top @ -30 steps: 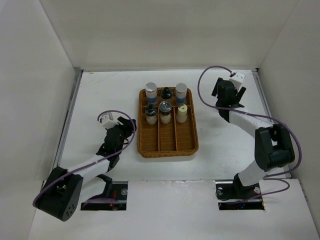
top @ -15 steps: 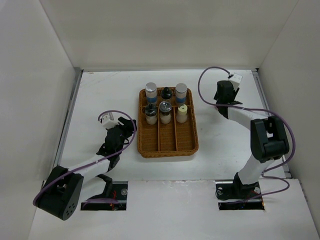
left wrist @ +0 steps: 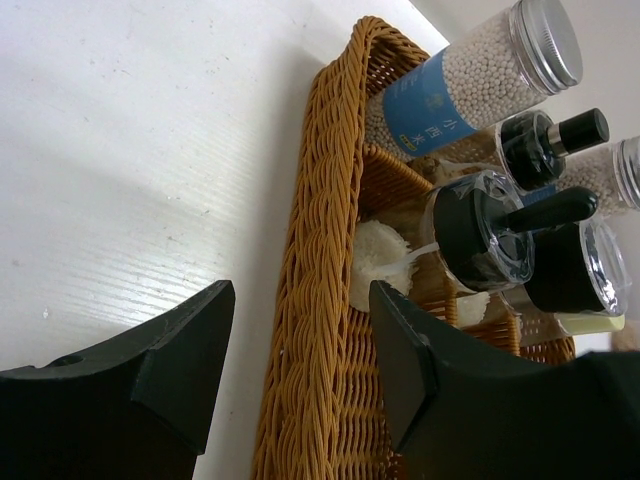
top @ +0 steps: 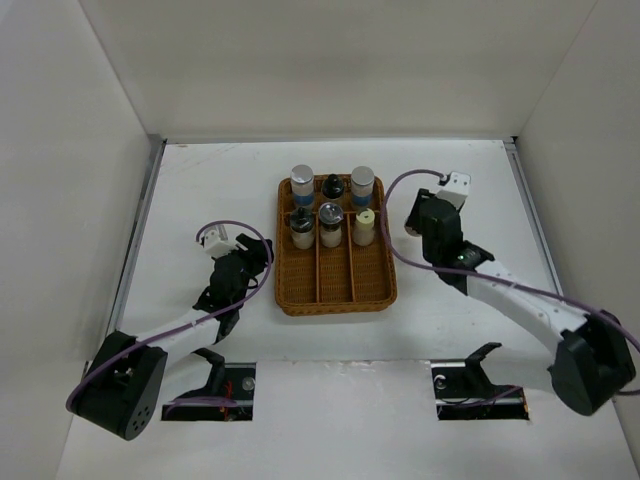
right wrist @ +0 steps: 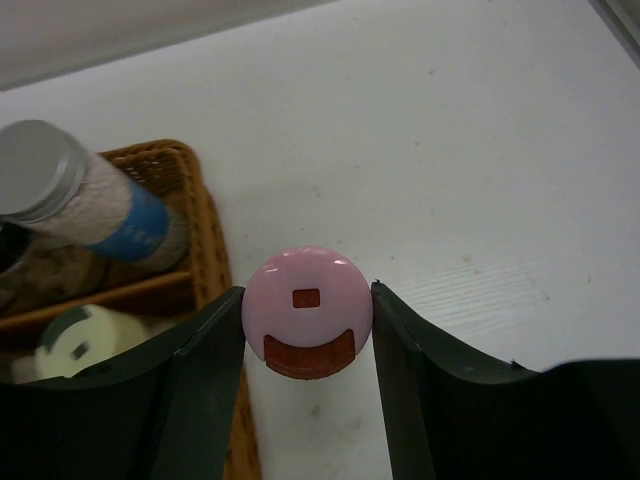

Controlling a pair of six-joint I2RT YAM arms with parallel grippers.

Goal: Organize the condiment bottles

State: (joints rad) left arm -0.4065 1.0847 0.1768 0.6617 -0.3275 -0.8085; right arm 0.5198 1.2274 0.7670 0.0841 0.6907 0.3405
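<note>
The slot on the near side [top: 372, 270] of the yellow-capped bottle is empty, so my right gripper will next move across the tray's rim and back, then down into that slot.
Six condiment bottles stand in the back of the brown wicker tray [top: 335, 300]. They include two blue-labelled cylinders [top: 302, 182] [top: 362, 183] and a yellow-capped one [top: 364, 226]. My right gripper [right wrist: 308, 330] is shut on a pink-capped bottle [right wrist: 308, 310], with a finger touching each side of the cap. It is just right of the tray's right rim [right wrist: 205, 230], over bare table. In the top view the right gripper [top: 413, 220] hides that bottle. My left gripper [left wrist: 300, 350] is open and empty, its jaws straddling the tray's left rim [left wrist: 320, 250].
The front half of the tray holds no bottles. White walls close in the table at the left, back and right. A blue-labelled cylinder [left wrist: 470, 75] and black-capped bottles [left wrist: 480, 240] stand close behind the left gripper's far finger.
My right arm has swung from the back right corner toward the front and left. It now sits beside the tray's right side. The left arm has not moved.
</note>
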